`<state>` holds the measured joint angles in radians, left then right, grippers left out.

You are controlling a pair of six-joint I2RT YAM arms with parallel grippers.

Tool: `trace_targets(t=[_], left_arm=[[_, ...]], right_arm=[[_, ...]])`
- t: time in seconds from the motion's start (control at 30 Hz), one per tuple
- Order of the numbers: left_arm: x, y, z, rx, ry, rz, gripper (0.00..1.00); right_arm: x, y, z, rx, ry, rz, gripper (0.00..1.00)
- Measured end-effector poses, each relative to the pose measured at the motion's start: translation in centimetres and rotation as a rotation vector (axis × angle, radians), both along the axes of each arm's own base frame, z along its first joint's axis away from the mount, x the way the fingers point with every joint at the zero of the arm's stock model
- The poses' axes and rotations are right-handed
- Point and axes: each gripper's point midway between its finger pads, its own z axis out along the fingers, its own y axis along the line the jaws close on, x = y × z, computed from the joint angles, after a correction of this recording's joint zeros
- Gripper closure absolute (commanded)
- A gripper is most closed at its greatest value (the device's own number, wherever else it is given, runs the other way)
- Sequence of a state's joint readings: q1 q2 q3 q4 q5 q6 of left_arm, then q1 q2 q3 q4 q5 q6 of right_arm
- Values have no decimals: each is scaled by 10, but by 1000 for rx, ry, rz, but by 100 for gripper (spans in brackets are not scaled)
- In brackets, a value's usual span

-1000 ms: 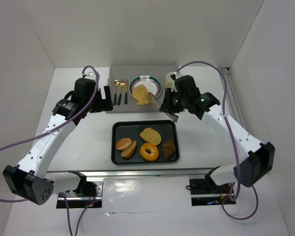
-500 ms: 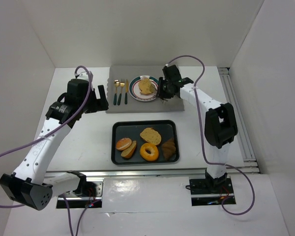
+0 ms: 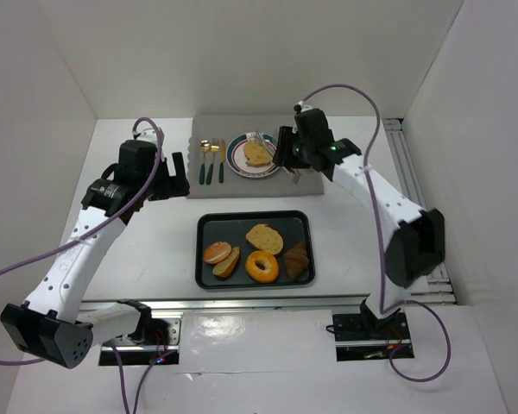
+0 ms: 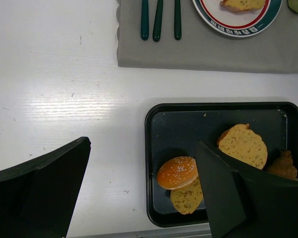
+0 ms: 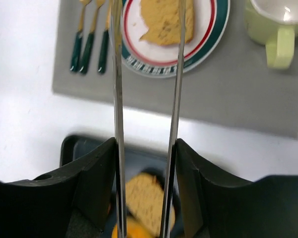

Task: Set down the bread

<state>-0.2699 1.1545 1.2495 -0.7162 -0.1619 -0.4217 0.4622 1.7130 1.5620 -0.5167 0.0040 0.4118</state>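
The metal tongs' arms are apart and empty, so the robot's right gripper should next move back from the plate (image 3: 235, 163) and lower them around the tray's bread slice nearest the placemat (image 3: 264, 239).
A slice of bread (image 3: 257, 153) lies flat on the round plate (image 3: 235, 163) with the green and red rim. The right wrist view shows the same slice (image 5: 166, 20) on the plate (image 5: 164, 69). My right gripper (image 3: 287, 159) is part open, holding a pair of metal tongs (image 5: 116, 99), whose two arms stand apart and reach towards the plate without gripping the slice. My left gripper (image 3: 180, 172) is open and empty, above the white table left of the tray. In the left wrist view the left gripper (image 4: 144, 193) frames the tray's left end.
A black tray (image 3: 242, 226) at mid-table holds a seeded bun (image 4: 177, 172), bread slices (image 4: 243, 145), a bagel (image 3: 262, 266) and a dark piece. A grey placemat (image 5: 228, 94) bears the plate, cutlery (image 5: 89, 44) and a green mug (image 5: 273, 25).
A second ago the tongs held the bread slice tilted over the plate. Now the slice lies flat on the plate and the tongs have let go and drawn back.
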Motion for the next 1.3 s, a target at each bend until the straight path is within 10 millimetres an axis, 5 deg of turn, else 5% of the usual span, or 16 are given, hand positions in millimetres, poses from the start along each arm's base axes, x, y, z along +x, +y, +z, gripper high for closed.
trace_targets(t=[0.17,0.33,0.5,0.67,0.97,1.23,1.3], left_arm=[[1,0,-3,2,10,-1,1],[3,0,-7,2,24,1,1],[4,1,-9,2,32,3,1],[4,0,-9,-1,33,0,2],[4,-3,-12,-10,44,-13,2],[4,-4,-12,-13,45,-16,2],[4,-4,-12,-13,45,-16,2]], right_arm=[[-84,-12,34,22,-51,58,46],[-162,-37,-12,-9,105,108,46],[-210,-48,-64,-48,311,156,44],[-239,-51,-89,-44,419,196,44],[-264,-48,-103,-13,496,280,51],[-258,-42,-82,-6,454,330,93],[-251,-40,-70,-9,426,331,94]])
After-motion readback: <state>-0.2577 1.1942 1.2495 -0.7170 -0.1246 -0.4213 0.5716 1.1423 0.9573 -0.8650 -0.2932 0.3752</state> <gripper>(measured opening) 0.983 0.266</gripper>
